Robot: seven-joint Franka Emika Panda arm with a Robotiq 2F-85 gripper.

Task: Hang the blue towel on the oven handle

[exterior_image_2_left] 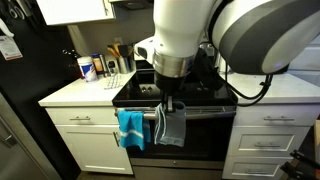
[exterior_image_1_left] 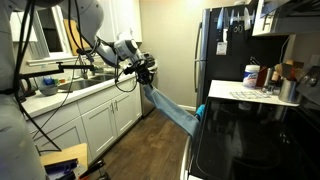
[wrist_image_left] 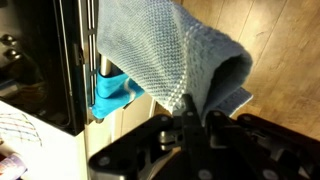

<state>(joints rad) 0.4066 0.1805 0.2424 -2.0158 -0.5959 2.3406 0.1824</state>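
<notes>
The towel's held end stretches up from the oven handle [exterior_image_1_left: 194, 128] [wrist_image_left: 103, 45], so I will lower my gripper, turned square to the oven door, before opening the gripper.
My gripper [exterior_image_2_left: 170, 105] is shut on a grey-blue towel [exterior_image_2_left: 173, 128] in front of the oven door. The towel hangs from the jaws against the oven handle [exterior_image_2_left: 210, 111]. In an exterior view the towel [exterior_image_1_left: 170, 107] stretches from the gripper [exterior_image_1_left: 146, 72] down to the oven front. In the wrist view the towel [wrist_image_left: 170, 50] fills the middle, pinched between the fingers [wrist_image_left: 188, 118]. A bright blue towel [exterior_image_2_left: 130, 126] hangs on the handle beside it. It also shows in the wrist view [wrist_image_left: 115, 92] and in an exterior view [exterior_image_1_left: 200, 110].
The black stove top [exterior_image_1_left: 250, 135] lies above the oven. White counters [exterior_image_2_left: 80, 92] hold bottles and utensils. A fridge [exterior_image_1_left: 222, 45] stands beyond the stove, and white cabinets and a sink counter [exterior_image_1_left: 90, 110] stand opposite. The wood floor [exterior_image_1_left: 150, 145] lies between them.
</notes>
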